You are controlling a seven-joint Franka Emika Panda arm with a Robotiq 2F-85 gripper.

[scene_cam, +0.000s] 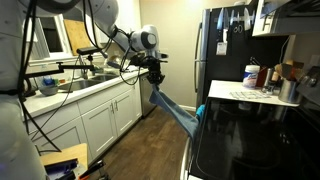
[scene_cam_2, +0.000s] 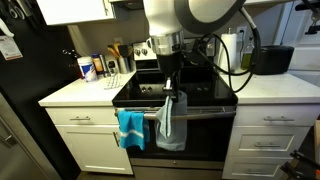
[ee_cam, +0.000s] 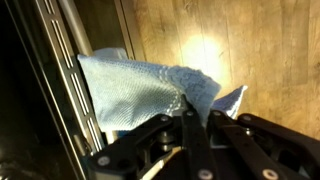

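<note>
The towel already hangs over the handle. My gripper needs to move down and away from that handle next, then let go of the towel's fold in front of the oven door (scene_cam_2: 194, 134).
My gripper (ee_cam: 188, 102) is shut on a pale blue-grey towel (ee_cam: 140, 85), with a bunched fold pinched between the fingertips. In both exterior views the gripper (scene_cam: 156, 82) (scene_cam_2: 170, 92) hangs in front of the black oven. The towel (scene_cam: 175, 108) stretches from it down toward the oven door handle (scene_cam_2: 200, 111), and the towel (scene_cam_2: 169, 122) drapes over that handle. A second, brighter blue towel (scene_cam_2: 130, 128) hangs on the same handle beside it. The handle bar (ee_cam: 75, 60) runs along the left of the wrist view.
The black stove top (scene_cam_2: 175, 90) sits between white counters (scene_cam_2: 75, 95) carrying bottles and a can (scene_cam_2: 87, 67). A black fridge (scene_cam: 225, 45) stands beyond the stove. White cabinets and a sink counter (scene_cam: 80, 90) line the opposite side, with a wood floor (scene_cam: 150, 140) between.
</note>
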